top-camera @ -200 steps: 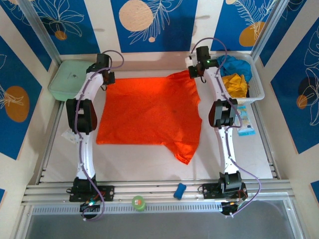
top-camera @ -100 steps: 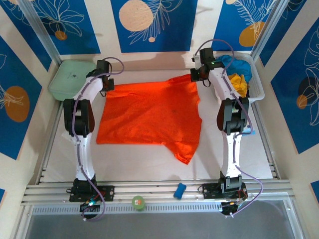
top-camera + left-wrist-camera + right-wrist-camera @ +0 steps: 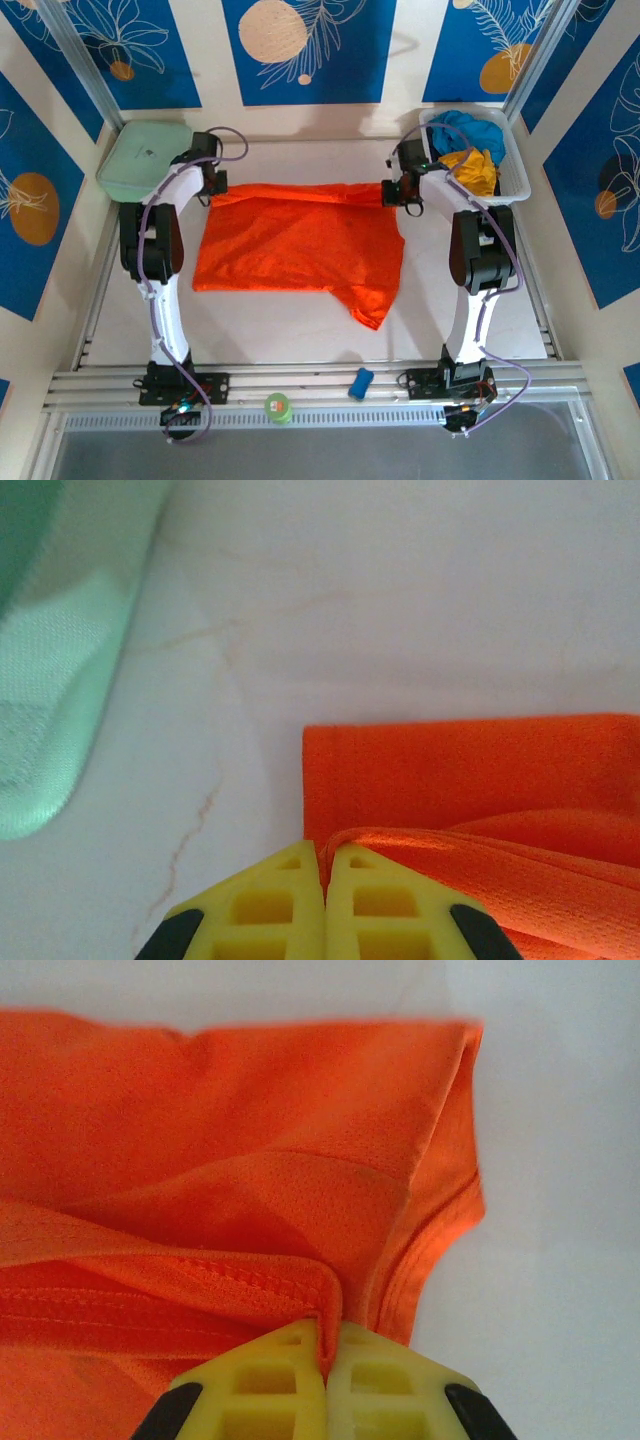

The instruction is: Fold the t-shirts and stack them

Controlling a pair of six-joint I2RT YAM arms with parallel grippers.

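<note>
My left gripper draws back and down next and releases the pinched corner onto the shirt's spread body, since that layer lies below and back of the gripper.
The orange t-shirt lies spread on the white table, its far edge lifted and curled toward the near side. My left gripper is shut on the shirt's far left corner. My right gripper is shut on the far right corner, pinching a stitched hem. One sleeve sticks out at the near right. The yellow t-shirt and the blue t-shirt lie crumpled in a white basket at the far right.
A pale green case sits at the far left corner, seen in the left wrist view as a green edge. A small blue object and a green round object rest on the near rail.
Both grippers have pulled the shirt's far edge toward the near side, folding it over the body. The far edge now sits lower on the table than before.
</note>
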